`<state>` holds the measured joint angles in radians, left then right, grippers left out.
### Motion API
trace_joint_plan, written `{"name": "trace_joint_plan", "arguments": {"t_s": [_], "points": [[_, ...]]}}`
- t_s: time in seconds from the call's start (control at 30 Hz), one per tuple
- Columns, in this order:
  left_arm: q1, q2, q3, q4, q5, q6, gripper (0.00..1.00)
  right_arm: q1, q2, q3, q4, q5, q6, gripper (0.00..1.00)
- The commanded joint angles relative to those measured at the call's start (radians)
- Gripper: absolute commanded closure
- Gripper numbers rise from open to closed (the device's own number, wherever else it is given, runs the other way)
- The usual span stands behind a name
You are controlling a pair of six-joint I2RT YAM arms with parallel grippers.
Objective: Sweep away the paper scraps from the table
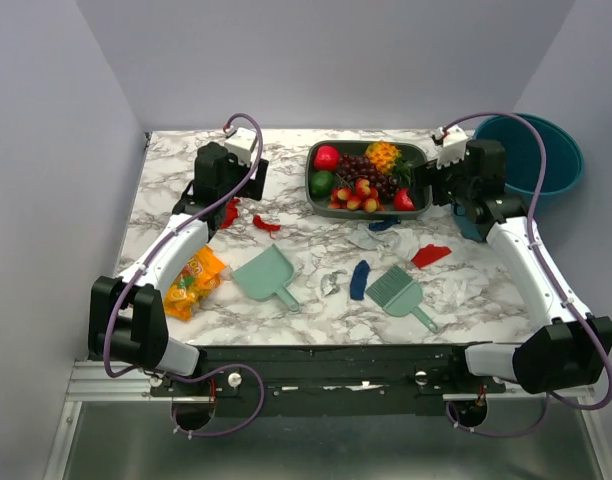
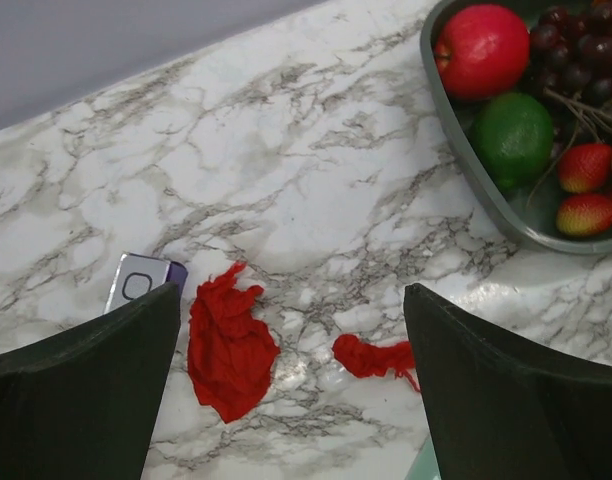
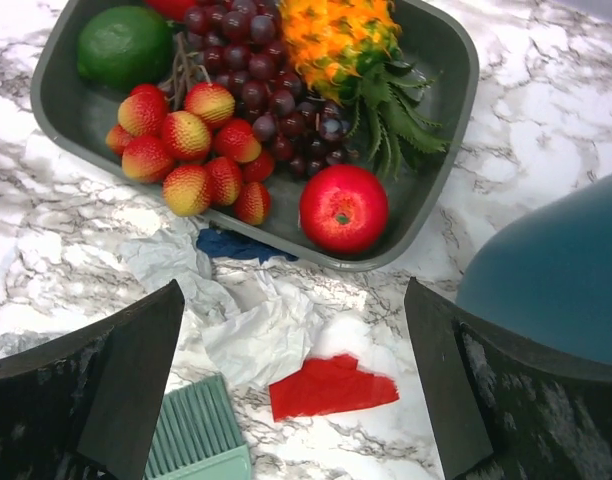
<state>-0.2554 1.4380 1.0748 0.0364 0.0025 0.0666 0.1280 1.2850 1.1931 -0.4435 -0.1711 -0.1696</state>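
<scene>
I will next move my right gripper back and down and turn it so its open fingers straddle the green brush's handle (image 1: 424, 319), as it lies slanted near the table's front edge.
Paper scraps lie on the marble table (image 1: 286, 330): two red scraps (image 1: 230, 212) (image 1: 267, 225) at the left, a dark blue one (image 1: 359, 279), a red one (image 1: 430, 255) and white ones (image 1: 366, 238) at the right. A green dustpan (image 1: 267, 274) and a green brush (image 1: 397, 291) lie in the middle. My left gripper (image 2: 291, 400) is open above two red scraps (image 2: 229, 345) (image 2: 374, 357). My right gripper (image 3: 296, 395) is open above a red scrap (image 3: 331, 385), white crumpled paper (image 3: 248, 325) and the brush's bristles (image 3: 196, 430).
A grey tray (image 1: 418, 156) of fruit stands at the back middle, also in the right wrist view (image 3: 456, 70). A teal bucket (image 1: 541, 150) sits at the back right. An orange snack bag (image 1: 193, 282) lies at the left front. A small white and purple box (image 2: 141, 277) lies by the left finger.
</scene>
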Motion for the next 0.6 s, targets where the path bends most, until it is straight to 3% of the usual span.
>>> {"name": "trace_joint_plan", "arguments": {"t_s": [0.0,0.23,0.37,0.57], "points": [[0.002,-0.022,0.002,-0.110,0.152,0.067,0.01,0.027,-0.004,-0.006,0.003,-0.048,-0.077,0.00],[0.002,-0.031,-0.006,-0.292,0.258,0.130,0.01,0.053,-0.026,-0.038,-0.089,-0.313,-0.352,0.00],[0.002,-0.010,0.000,-0.415,0.336,0.202,0.01,0.117,-0.027,-0.067,-0.152,-0.352,-0.481,0.01],[-0.001,0.001,-0.007,-0.492,0.390,0.234,0.02,0.219,-0.001,-0.122,-0.251,-0.352,-0.594,0.21]]}}
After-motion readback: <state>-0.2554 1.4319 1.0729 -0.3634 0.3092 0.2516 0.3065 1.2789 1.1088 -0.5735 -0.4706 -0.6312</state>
